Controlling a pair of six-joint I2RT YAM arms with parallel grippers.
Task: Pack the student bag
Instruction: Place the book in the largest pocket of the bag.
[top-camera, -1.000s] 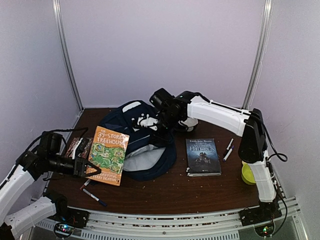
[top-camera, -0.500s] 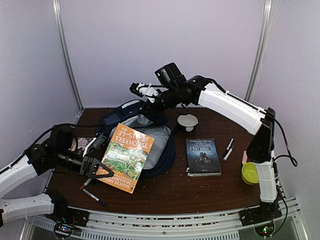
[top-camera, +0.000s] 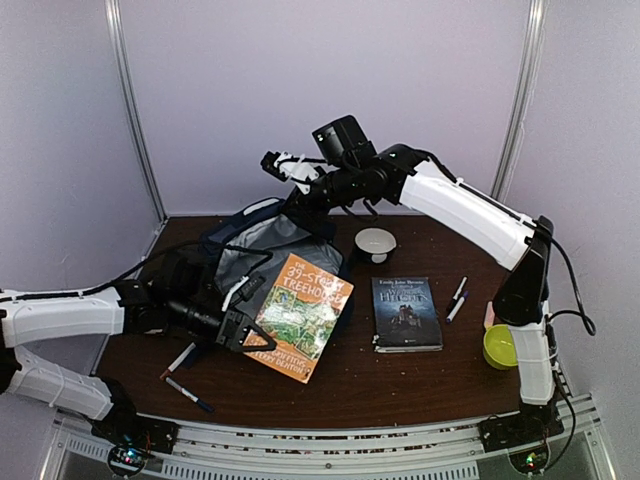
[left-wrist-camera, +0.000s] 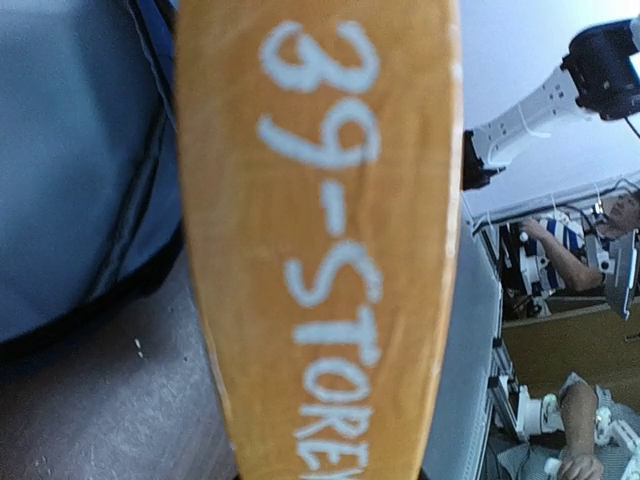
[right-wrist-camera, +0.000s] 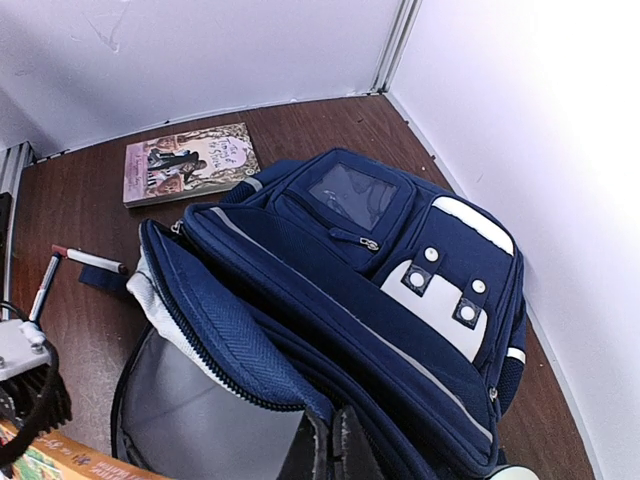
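Next, my left gripper will move down and outward to release the orange book (top-camera: 300, 315) on the bag's grey lining (top-camera: 276, 242), since that open compartment of the bag lies below and outward of the gripper.
The student bag (top-camera: 228, 243), navy with white patches (right-wrist-camera: 440, 290), lies at the back left with its main compartment pulled open, so the grey lining (top-camera: 272, 250) shows. My right gripper (top-camera: 303, 203) reaches over from the right and is shut on the upper zip edge of the bag (right-wrist-camera: 400, 330), holding that flap up. My left gripper (top-camera: 237, 328) is shut on the lower edge of an orange "39-Storey Treehouse" book (top-camera: 300, 315) and holds it tilted just in front of the opening. In the left wrist view the book (left-wrist-camera: 320, 250) fills the frame, with the bag (left-wrist-camera: 70, 150) beside it.
A dark book (top-camera: 406, 312) lies flat right of centre, a white bowl (top-camera: 375, 243) behind it and pens (top-camera: 457, 298) to its right. A yellow-green cup (top-camera: 497, 347) stands at the right edge. Two markers (top-camera: 188, 390) lie front left. A pinkish book (right-wrist-camera: 190, 162) lies to the left of the bag.
My right gripper has lifted the bag's flap up, opening the compartment. The left arm has carried the orange book rightward up to the opening.
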